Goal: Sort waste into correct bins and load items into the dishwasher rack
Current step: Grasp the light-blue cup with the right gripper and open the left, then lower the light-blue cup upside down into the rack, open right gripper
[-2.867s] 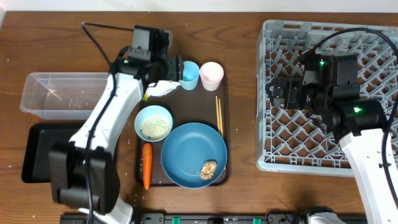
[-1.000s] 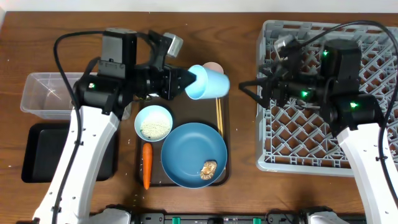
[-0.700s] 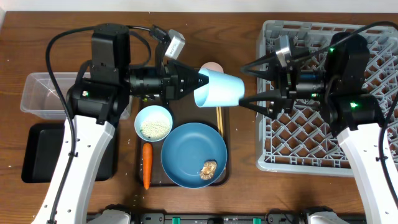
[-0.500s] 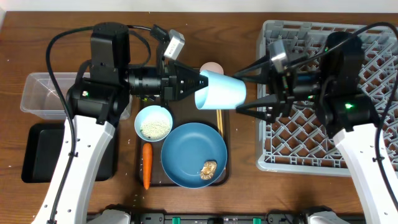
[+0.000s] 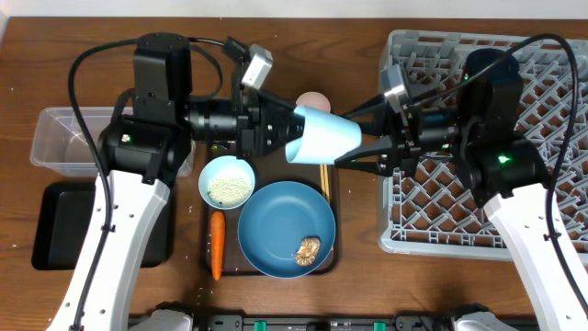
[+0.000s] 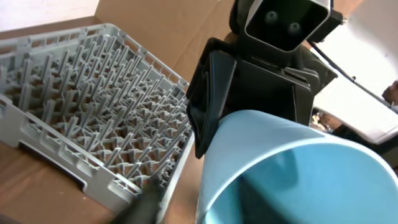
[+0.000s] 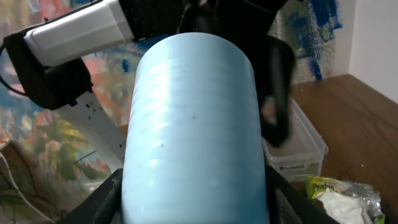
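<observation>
The rack's empty wires lie below the right gripper and to its right in the overhead view, so the gripper will swing over them next, then lower and release the cup.
The small blue cup [image 5: 323, 138] hangs on its side above the serving tray, between my two grippers. My right gripper [image 5: 342, 140] is shut on it, its black fingers [image 7: 102, 199] pressed against both sides of the cup [image 7: 193, 124]. My left gripper [image 5: 287, 131] sits at the cup's rim with its fingers spread open. In the left wrist view one finger [image 6: 144, 204] stands apart from the rim of the cup [image 6: 298, 168]. The grey dishwasher rack [image 5: 551, 101] lies behind the right arm. The left arm hides part of the waste.
On the brown serving tray [image 5: 333, 225] sit a pink cup [image 5: 314, 99], a bowl of rice [image 5: 227, 181], a blue plate [image 5: 280, 216] with a brown lump [image 5: 309, 249], a carrot [image 5: 217, 244] and chopsticks [image 5: 323, 175]. A clear tub [image 5: 69, 138] and a black tray [image 5: 55, 225] lie far left. A crumpled wrapper [image 7: 339, 199] shows by the tub.
My right gripper has moved left over the blue cup and closed onto its sides. My left gripper's fingers have spread apart at the rim. The cup has been lifted off the tray and turned onto its side.
</observation>
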